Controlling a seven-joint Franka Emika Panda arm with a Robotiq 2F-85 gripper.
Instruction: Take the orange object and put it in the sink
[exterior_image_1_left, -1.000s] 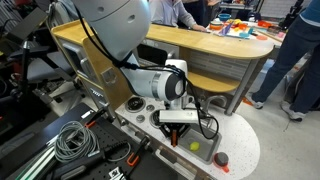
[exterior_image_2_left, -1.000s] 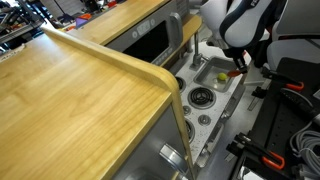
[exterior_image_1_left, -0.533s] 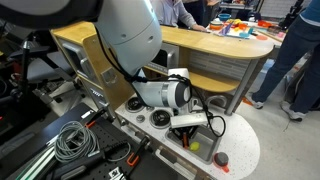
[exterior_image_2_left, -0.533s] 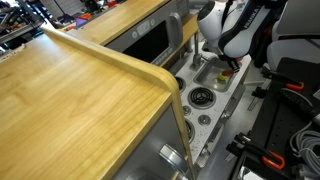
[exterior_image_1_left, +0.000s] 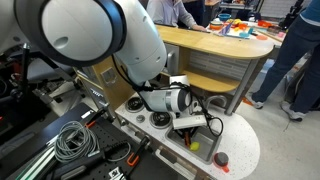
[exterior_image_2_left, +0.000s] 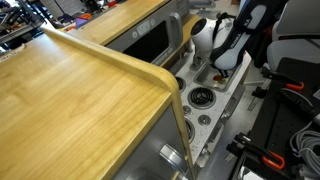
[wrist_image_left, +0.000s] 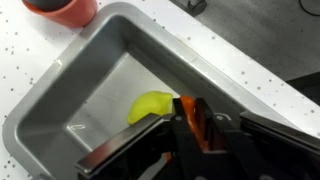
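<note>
The robot should next lower its gripper to the bottom of the sink beside the yellow-green toy below it, moving slightly away from that toy, to let go of the thin orange object.
In the wrist view my gripper (wrist_image_left: 192, 118) is shut on a thin orange object (wrist_image_left: 193, 115), held between the two black fingers. It hangs inside the grey toy sink basin (wrist_image_left: 70, 95), just above its floor. A yellow-green fruit-like toy (wrist_image_left: 151, 106) lies on the sink floor right beside the fingers. In an exterior view the gripper (exterior_image_1_left: 190, 133) is lowered into the sink of the white toy kitchen counter (exterior_image_1_left: 240, 140). In an exterior view the arm's wrist (exterior_image_2_left: 222, 55) covers the sink, but the orange object still shows there.
A red round object (wrist_image_left: 62, 10) sits on the speckled counter beyond the sink corner, and shows in an exterior view (exterior_image_1_left: 222, 159). Stove burners (exterior_image_2_left: 202, 97) lie beside the sink. A wooden tabletop (exterior_image_2_left: 70, 100), cables (exterior_image_1_left: 70, 140) and people stand around.
The arm has swung further over and lowered, bringing the gripper with the orange object down into the sink basin. The gripper stays shut.
</note>
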